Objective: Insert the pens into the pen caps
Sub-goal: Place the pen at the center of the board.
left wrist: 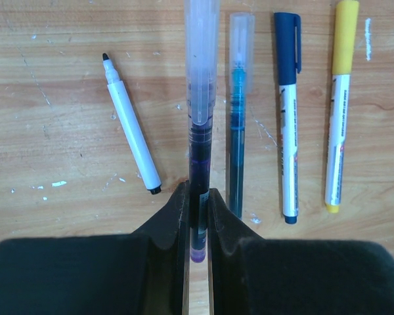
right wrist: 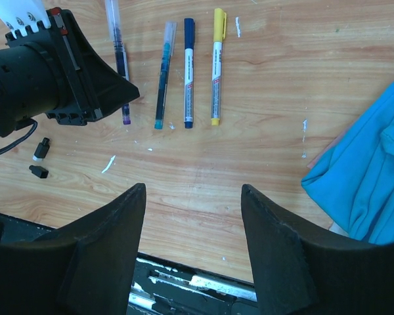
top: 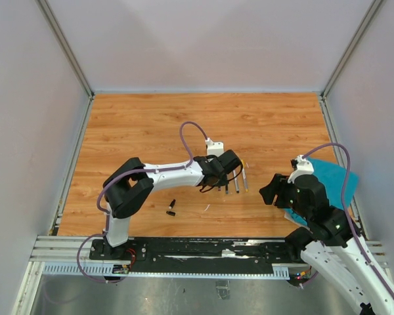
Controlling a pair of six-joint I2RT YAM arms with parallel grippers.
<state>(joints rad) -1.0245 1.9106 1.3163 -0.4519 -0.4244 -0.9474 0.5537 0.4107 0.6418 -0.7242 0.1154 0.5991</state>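
The left gripper comes down to bare wood (left wrist: 176,131) beside the teal pen below next and releases the purple pen (left wrist: 198,157) there, since its clear cap is on.
My left gripper (left wrist: 197,197) is shut on the dark purple pen (left wrist: 198,157), near its rear end; a clear cap (left wrist: 201,59) is on its front. An uncapped white marker (left wrist: 131,125) lies to its left. To its right lie a teal pen with a clear cap (left wrist: 238,111), a blue-capped white pen (left wrist: 288,111) and a yellow-capped pen (left wrist: 338,105). Two small black caps (right wrist: 39,172) lie near the front edge, also seen in the top view (top: 172,208). My right gripper (right wrist: 194,190) is open and empty, well right of the pens (top: 236,180).
A teal cloth (top: 331,174) lies at the table's right edge, under my right arm. A tiny white scrap (right wrist: 109,164) lies between the caps and the pens. The black rail (top: 203,249) runs along the front edge.
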